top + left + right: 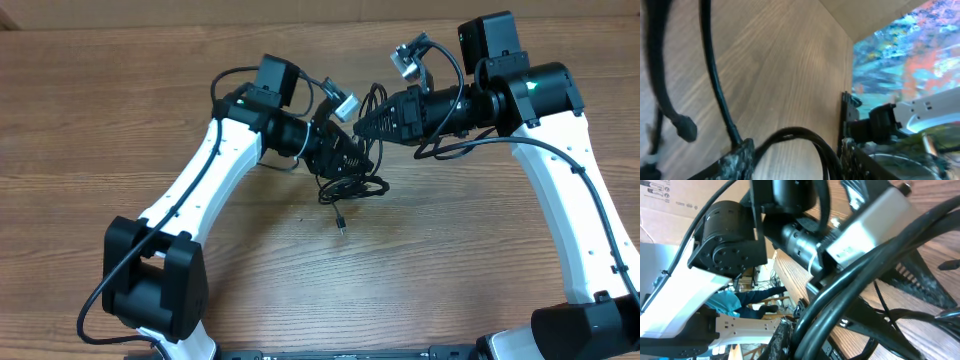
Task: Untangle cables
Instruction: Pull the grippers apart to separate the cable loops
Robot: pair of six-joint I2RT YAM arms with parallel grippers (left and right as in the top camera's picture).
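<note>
The robot's right gripper next needs to pull its pieces of cable to its right in the overhead view, so that the bunched tangle stretches, and then release them, because the tabletop there is bare.
The cables [352,186] hang from my right gripper as a tangle of thin black loops over the wooden table [150,110] at its middle, and one strand ends in a small plug [341,226] nearer the front. My left gripper [356,160] stands just above the tangle. In the left wrist view its jaws [797,162] are open, and a black cable loop [800,132] arches between the fingers. My right gripper [361,123] points left, right over the left one. In the right wrist view it [810,340] is shut on two black cable strands [850,295] that run up from it.
The two wrists crowd together over the table's middle, their grey cameras [344,105] [405,60] sticking up. The arms' own thicker black cables [470,145] hang in loops beside the wrists. Another strand [715,75] with a bulbous end [685,127] crosses the left wrist view.
</note>
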